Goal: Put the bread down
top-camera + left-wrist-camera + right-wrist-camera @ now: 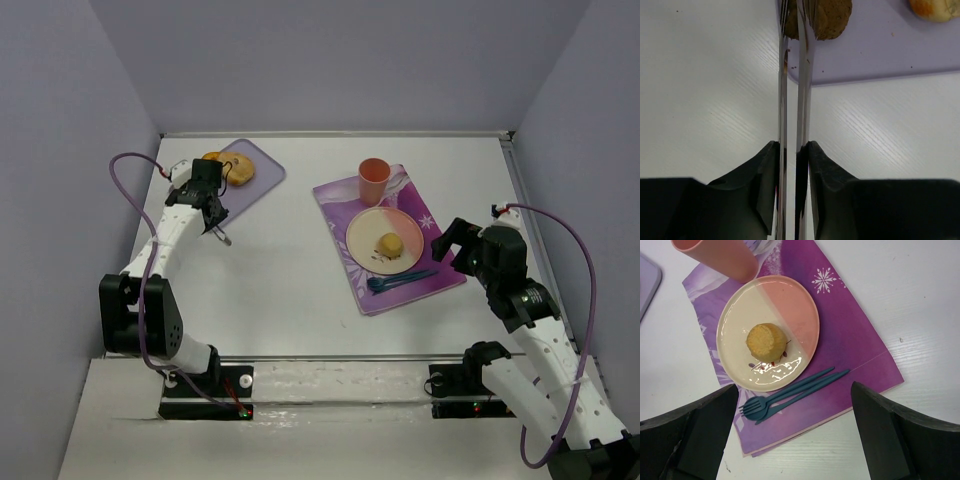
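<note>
My left gripper moves to the right in the top view next, carries the brown bread over the plate's bare cream side and lets the tongs [802, 90] spread open to release the bread.
My left gripper [791, 145] is shut on metal tongs [802, 90], whose two arms are pressed close together. The tongs reach a brown piece of bread [832, 17] at the edge of a lavender tray [875, 55]; their tips run out of the frame. A second, lighter bread [935, 7] lies further along the tray. From above, my left gripper [210, 195] is over the tray [265, 175], hiding part of it. A yellow bun [766, 341] sits on a pink and cream plate [795, 310]. My right gripper [794, 387] is open and empty above the cutlery.
The plate rests on a purple placemat [435, 265] with an orange cup [373, 181] at its far end and blue cutlery [790, 390] at its near edge. Walls enclose the table on the left, back and right.
</note>
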